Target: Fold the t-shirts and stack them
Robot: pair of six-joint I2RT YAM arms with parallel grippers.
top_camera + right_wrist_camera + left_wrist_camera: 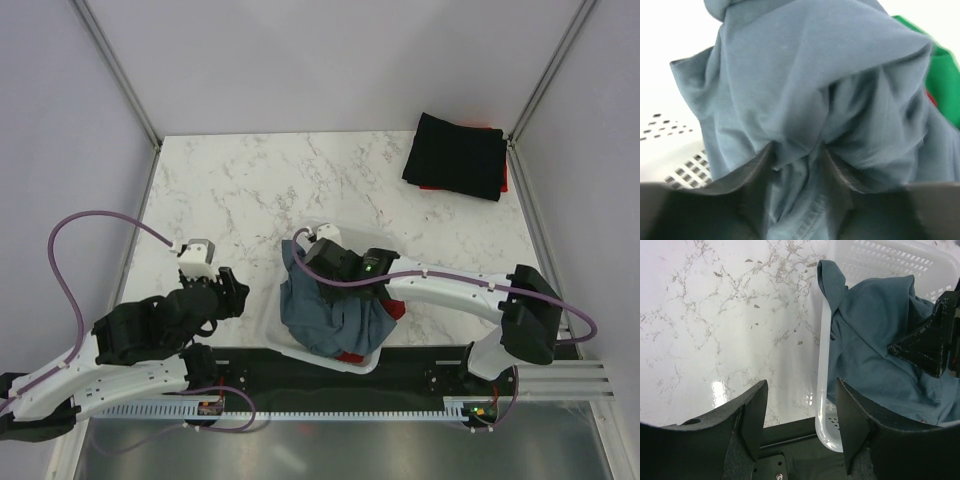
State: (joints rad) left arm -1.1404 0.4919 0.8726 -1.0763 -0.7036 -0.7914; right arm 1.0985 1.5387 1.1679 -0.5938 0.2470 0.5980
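I need to move my left gripper to the right in the top view and down to close on the basket's side rim, because the shirt leaves it bare there.
A slate blue-grey t-shirt [322, 312] lies bunched in the white lattice basket [300, 352] at the near edge, draped over the basket's left rim [824, 360]. My right gripper [318, 262] is shut on a fold of this blue-grey shirt [805, 100], with cloth and a hem pinched between its fingers. A red shirt [350, 357] and a green shirt [940, 75] lie under it in the basket. My left gripper [799, 415] is open and empty, just left of the basket. A folded black t-shirt [456, 156] lies on a red one at the far right corner.
The marble table [230, 190] spreads behind and left of the basket. Grey walls and metal frame posts [120, 70] bound the table. A black rail [300, 372] runs along the near edge under the basket.
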